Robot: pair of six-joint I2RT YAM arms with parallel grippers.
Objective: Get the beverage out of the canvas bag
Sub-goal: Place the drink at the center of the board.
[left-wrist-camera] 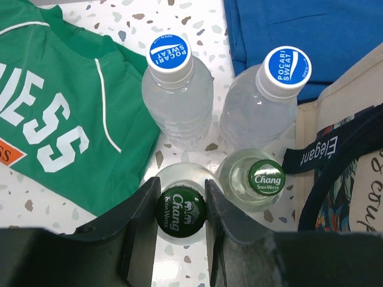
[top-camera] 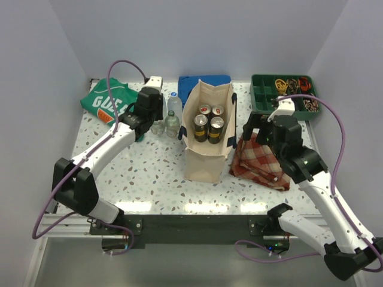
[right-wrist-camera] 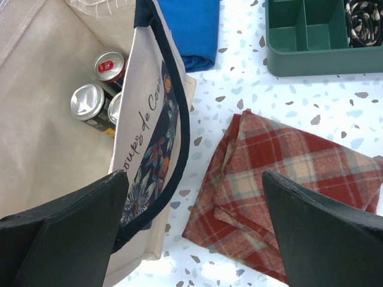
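Note:
The bottle should next go down upright in my left gripper onto the open tabletop [top-camera: 158, 134] [left-wrist-camera: 182, 184] below, beside the second Chang bottle, and I should release its green cap there.
The cream canvas bag [top-camera: 206, 161] stands upright mid-table with several beverage cans [top-camera: 208, 124] inside. My left gripper [left-wrist-camera: 181, 221] is shut on the green cap of a glass Chang soda water bottle [left-wrist-camera: 180, 214], left of the bag. A second Chang bottle [left-wrist-camera: 265, 177] stands just to its right. I cannot tell whether the held bottle touches the table. My right gripper [right-wrist-camera: 194, 233] hangs open over the bag's right wall [right-wrist-camera: 149, 149] and the red plaid cloth [right-wrist-camera: 287, 173], with nothing between its fingers. Can tops [right-wrist-camera: 90, 100] show inside the bag.
Two plastic Pocari Sweat bottles [left-wrist-camera: 170, 57] stand behind the glass ones. A green shirt [left-wrist-camera: 54, 119] lies at the far left. A folded blue cloth [top-camera: 203, 82] lies behind the bag, and a green compartment tray [top-camera: 263, 98] sits at the back right.

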